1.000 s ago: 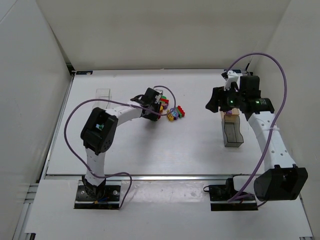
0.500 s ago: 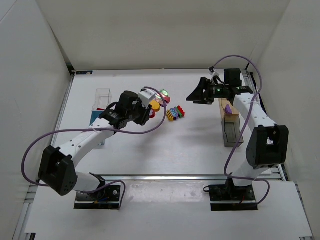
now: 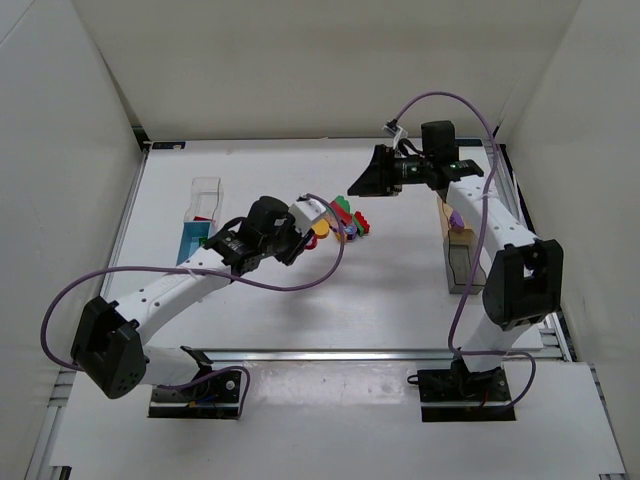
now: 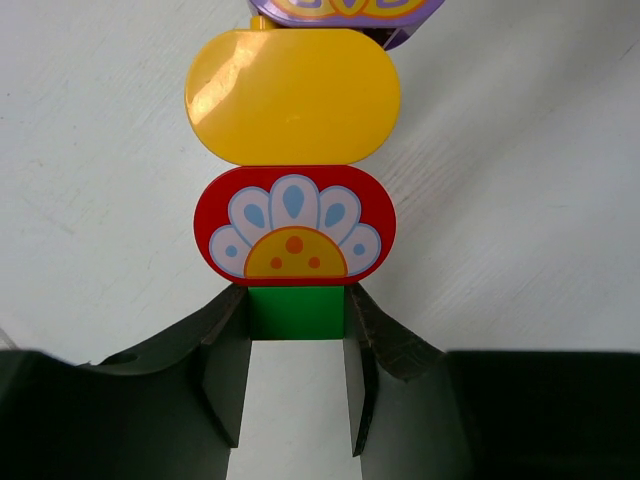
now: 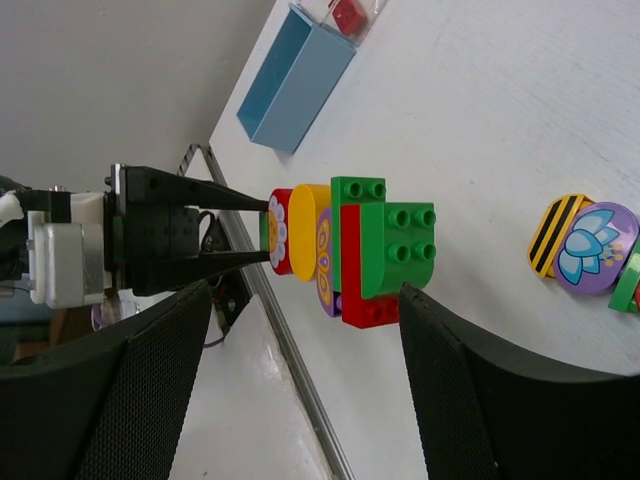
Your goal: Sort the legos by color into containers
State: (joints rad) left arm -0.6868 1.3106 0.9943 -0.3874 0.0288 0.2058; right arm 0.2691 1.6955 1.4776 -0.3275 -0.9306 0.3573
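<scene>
My left gripper moves over the light blue container to its left in the top view next and releases the green brick [image 4: 297, 310] where green already shows.
My left gripper [image 4: 297, 312] is shut on a green brick [image 4: 297, 310], the end of a mixed stack of legos. A red flower piece [image 4: 295, 225], a yellow oval [image 4: 292, 97] and a purple piece [image 4: 340, 12] follow it. The stack [image 3: 335, 213] hangs mid-table, off my left gripper [image 3: 318, 222]. In the right wrist view, its far end is a red and green brick [image 5: 385, 250]. My right gripper [image 5: 305, 298] is open and faces that end without touching; from above, the right gripper [image 3: 358, 186] is just beyond the stack. The containers are light blue [image 3: 192, 238], clear [image 3: 205, 190], tan [image 3: 447, 212] and dark [image 3: 463, 268].
Loose legos [image 3: 362, 226] lie on the table right of the stack, among them a striped yellow piece and a purple disc [image 5: 590, 245]. A red brick [image 5: 347, 14] sits in the clear container and a purple piece [image 3: 455, 218] in the tan one. Walls enclose the table.
My right gripper has swung left from over the tan container towards the stack, with its jaws wider apart. The left gripper has drawn the stack out of the pile and holds it out to the right.
</scene>
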